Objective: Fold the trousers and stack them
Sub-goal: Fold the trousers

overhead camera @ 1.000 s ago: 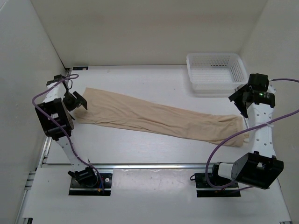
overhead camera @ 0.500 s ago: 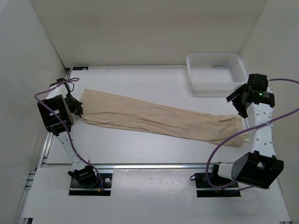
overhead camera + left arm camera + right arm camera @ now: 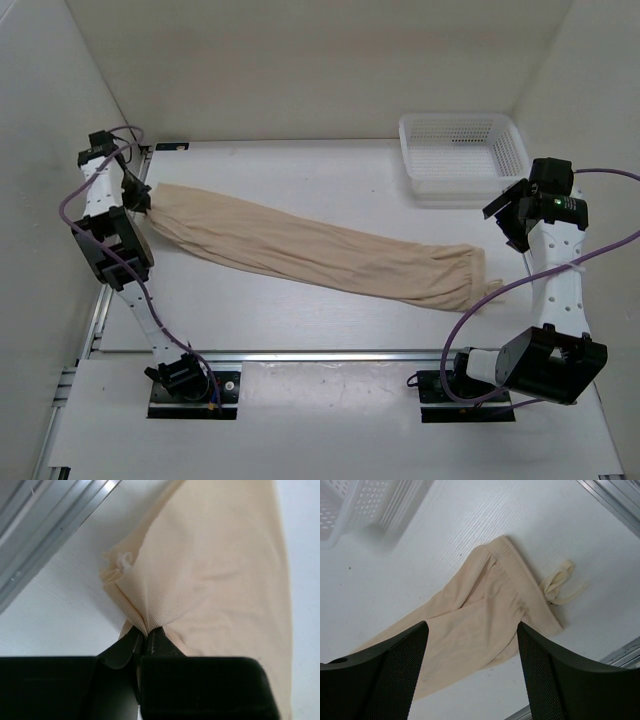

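Note:
The trousers lie stretched, so next my left gripper will lift their pinched end, carry it toward the right in the top view and let go of it over the trousers' middle [image 3: 318,256].
The beige trousers [image 3: 310,250] lie stretched in a long diagonal strip across the table, from far left to near right. My left gripper [image 3: 140,200] is shut on a bunched pinch of cloth at their left end [image 3: 145,605], its fingertips [image 3: 147,632] pressed together with fabric fanning out above them. The right end, a gathered band with a loose drawstring [image 3: 560,582], rests flat on the table. My right gripper [image 3: 505,215] hovers open above that end, and cloth [image 3: 470,625] shows between its wide-apart fingers, untouched.
A white mesh basket [image 3: 462,155] stands at the back right, its corner also in the right wrist view as basket [image 3: 350,505]. An aluminium rail [image 3: 45,530] runs along the table's left edge, close to the left wall. Another rail [image 3: 330,357] crosses in front of the arm bases.
My left gripper went from open to shut on the trousers' left end and drew it left and back. The whole strip slid left, away from the right arm, which stayed put.

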Controlling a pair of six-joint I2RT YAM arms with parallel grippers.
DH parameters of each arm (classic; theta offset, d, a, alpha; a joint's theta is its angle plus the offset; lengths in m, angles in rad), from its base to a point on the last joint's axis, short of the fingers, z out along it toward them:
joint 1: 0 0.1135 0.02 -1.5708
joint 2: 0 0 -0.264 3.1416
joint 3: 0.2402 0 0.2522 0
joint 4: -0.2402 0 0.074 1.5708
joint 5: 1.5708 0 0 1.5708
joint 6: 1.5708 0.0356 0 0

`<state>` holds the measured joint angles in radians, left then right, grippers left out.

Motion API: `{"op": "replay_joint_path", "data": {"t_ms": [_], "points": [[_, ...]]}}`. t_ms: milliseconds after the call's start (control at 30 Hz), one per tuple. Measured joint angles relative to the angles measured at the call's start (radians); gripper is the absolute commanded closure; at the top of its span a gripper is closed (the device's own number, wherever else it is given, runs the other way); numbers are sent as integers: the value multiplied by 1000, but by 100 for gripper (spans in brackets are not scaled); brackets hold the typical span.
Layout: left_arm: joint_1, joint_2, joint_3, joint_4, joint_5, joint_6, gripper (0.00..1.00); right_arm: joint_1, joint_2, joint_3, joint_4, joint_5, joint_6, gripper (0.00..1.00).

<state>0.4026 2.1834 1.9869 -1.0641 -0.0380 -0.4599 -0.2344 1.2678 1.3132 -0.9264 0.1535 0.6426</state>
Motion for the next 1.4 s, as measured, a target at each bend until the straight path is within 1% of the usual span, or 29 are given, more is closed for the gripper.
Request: {"op": "replay_joint_path", "data": {"t_ms": [67,133,267,333,400,500,567,600,633,667,700,733,767,833,933,967,1000,1067,1100,1167,1200,1233,1300,1333,1400], "points": [[-19,-21,51,-19,-7,31,90,0,-4,0,-1,-6,0,24],[-45,-44,72,-30,-9,53,90,0,-14,0,-3,-13,0,24],[-152,-123,96,-62,-10,101,90,0,-52,0,-13,-28,0,24],[-237,-171,103,-79,-21,128,90,0,-76,0,-15,-32,0,24],[-345,-219,121,-103,-47,148,90,0,-100,0,-16,-34,0,22],[-537,-290,129,-130,-88,161,90,0,-131,-1,-18,-37,0,22],[-681,-354,74,-126,-104,146,90,0,-152,-5,-19,-42,0,22],[-756,-391,29,-129,-109,132,85,0,-162,-8,-18,-45,0,22],[-837,-423,-19,-134,-110,113,67,0,-172,-14,-18,-49,-1,22],[-905,-446,-63,-135,-105,98,47,0,-182,-21,-19,-52,-3,22],[-968,-466,-116,-117,-100,80,33,0,-191,-31,-19,-54,-4,22],[-1033,-476,-169,-115,-91,54,24,0,-199,-44,-20,-57,-6,22],[-1086,-474,-206,-118,-85,32,24,0,-205,-56,-21,-60,-9,22],[-1170,-435,-252,-140,-90,-18,19,0,-216,-85,-21,-68,-15,22],[-1212,-362,-272,-174,-126,-73,19,0,-229,-119,-22,-85,-20,22],[-1210,-351,-276,-182,-140,-87,22,0,-232,-125,-24,-90,-21,22],[-1204,-349,-277,-192,-155,-100,39,0,-238,-130,-23,-93,-22,22],[-1196,-354,-267,-202,-184,-126,68,2,-250,-134,-24,-102,-24,22],[-1190,-357,-257,-203,-195,-134,89,3,-256,-134,-24,-105,-24,22],[-1183,-362,-240,-191,-205,-135,90,10,-272,-135,-23,-110,-26,22],[-1183,-361,-231,-182,-205,-129,87,16,-280,-138,-22,-114,-26,22],[-1183,-355,-217,-176,-202,-127,58,19,-286,-143,-21,-117,-26,22],[-1183,-317,-163,-172,-198,-121,26,22,-296,-154,-22,-125,-26,22],[-1182,-291,-132,-169,-196,-132,18,23,-298,-159,-22,-128,-28,22],[-1176,-219,-86,-143,-190,-148,18,26,-300,-165,-23,-131,-33,22]]}}
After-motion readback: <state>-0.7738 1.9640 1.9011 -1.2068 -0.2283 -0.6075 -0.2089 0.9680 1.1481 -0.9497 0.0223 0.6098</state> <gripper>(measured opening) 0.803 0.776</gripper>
